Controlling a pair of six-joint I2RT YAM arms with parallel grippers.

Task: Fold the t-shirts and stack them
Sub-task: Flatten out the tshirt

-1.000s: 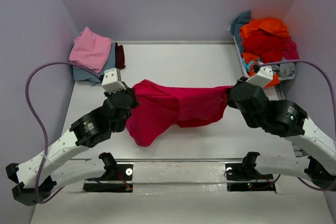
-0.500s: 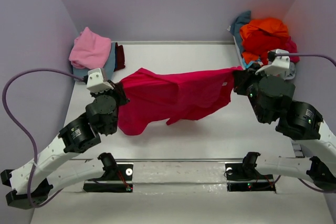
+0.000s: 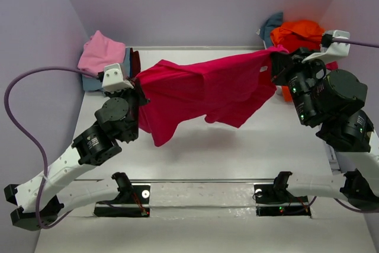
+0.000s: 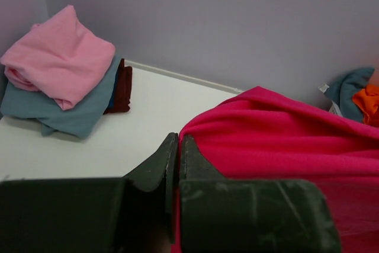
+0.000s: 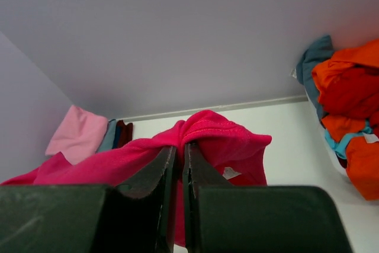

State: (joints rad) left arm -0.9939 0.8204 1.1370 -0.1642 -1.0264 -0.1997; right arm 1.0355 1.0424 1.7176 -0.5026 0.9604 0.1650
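Note:
The left gripper will next go down and pull outward to the bare tabletop (image 3: pixel 156 57) (image 4: pixel 163 102) beside the stack, which is below and outward, so that the drooping shirt spreads out before it is released.
A magenta-red t-shirt (image 3: pixel 204 90) hangs stretched in the air between my two grippers, its lower edge drooping toward the table. My left gripper (image 3: pixel 137 89) is shut on its left end; the cloth (image 4: pixel 284 140) bulges just past the closed fingers (image 4: pixel 177 146). My right gripper (image 3: pixel 277 58) is raised higher at the back right and is shut on the other end, where the fabric (image 5: pixel 219 134) bunches over the fingertips (image 5: pixel 180 149). A folded stack of t-shirts (image 3: pixel 105 58), pink on dusty blue on maroon, sits in the back left corner.
A heap of unfolded t-shirts (image 3: pixel 299 37), orange, red and teal, lies at the back right beside the right arm. Purple walls close in the white table (image 3: pixel 237 152) on three sides. Cables loop off both arms.
Both grippers have risen and moved toward the back, the right one more so. The shirt has been lifted off the table and pulled wider between them.

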